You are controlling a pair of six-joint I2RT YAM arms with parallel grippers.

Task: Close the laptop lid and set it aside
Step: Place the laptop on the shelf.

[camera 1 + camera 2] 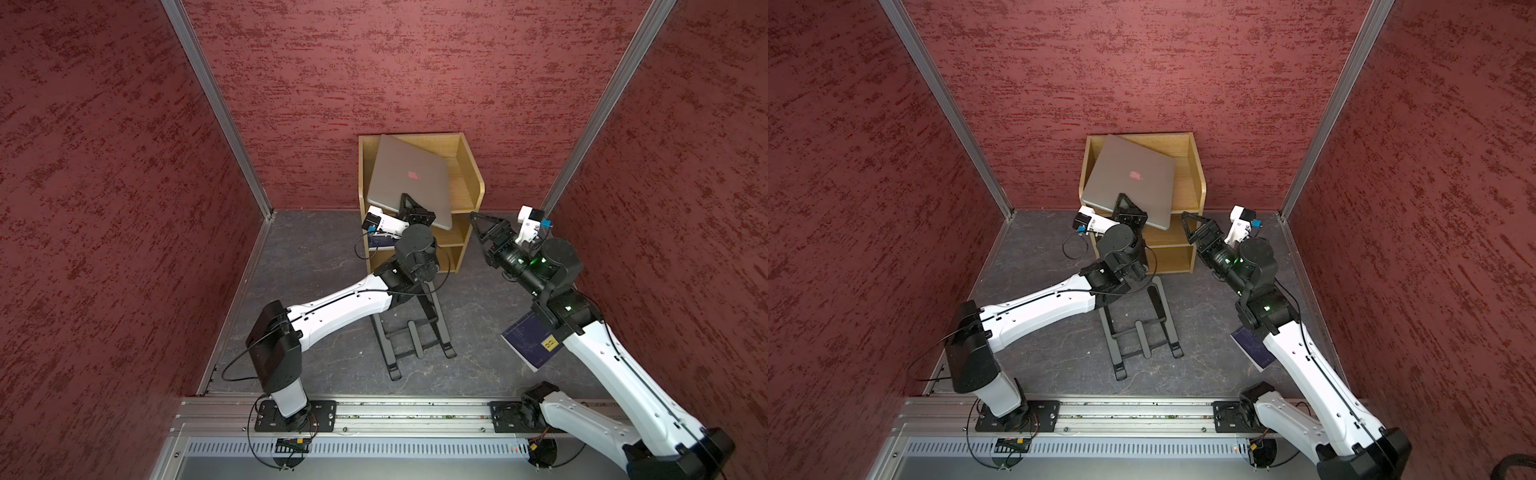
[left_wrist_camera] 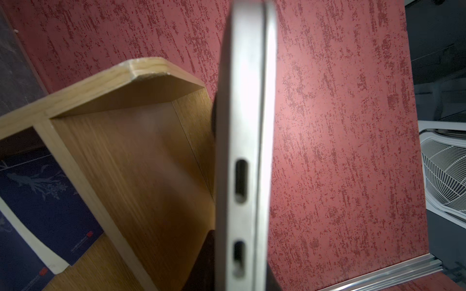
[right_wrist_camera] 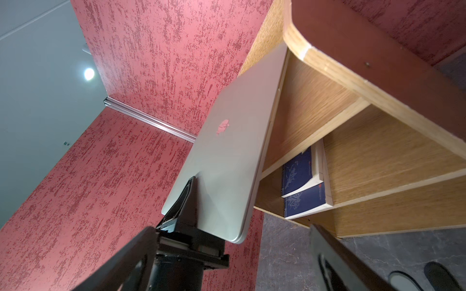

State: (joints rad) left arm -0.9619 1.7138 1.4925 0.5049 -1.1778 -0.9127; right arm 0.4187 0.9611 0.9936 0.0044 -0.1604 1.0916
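The laptop hangs crooked between the shelf unit's side panels, so next my left gripper should turn as it comes down onto the shelf unit's top board point(image 1: 459, 193) point(image 2: 145, 164) to let go of the laptop.
The silver-grey laptop point(image 1: 409, 178) point(image 1: 1129, 178) hangs tilted above the top of the wooden shelf unit. The laptop lid point(image 3: 227, 163), reddish logo up, lies flat against the base, with only a thin seam between them along the port edge point(image 2: 242, 151). My left gripper point(image 1: 409, 208) point(image 1: 1123, 203) is shut on the laptop's near edge, one black finger point(image 3: 186, 199) over the lid and the other hidden under the base. My right gripper point(image 1: 482, 237) point(image 1: 1192, 232) stands open and empty, just right of the laptop's near corner and apart from it.
The wooden shelf unit point(image 1: 469, 174) stands against the back wall, with dark blue books point(image 3: 300, 173) in a lower compartment. A black folding stand point(image 1: 415, 332) sits on the dark floor between the arms. Another blue book point(image 1: 528, 336) lies under my right arm. Red walls enclose three sides.
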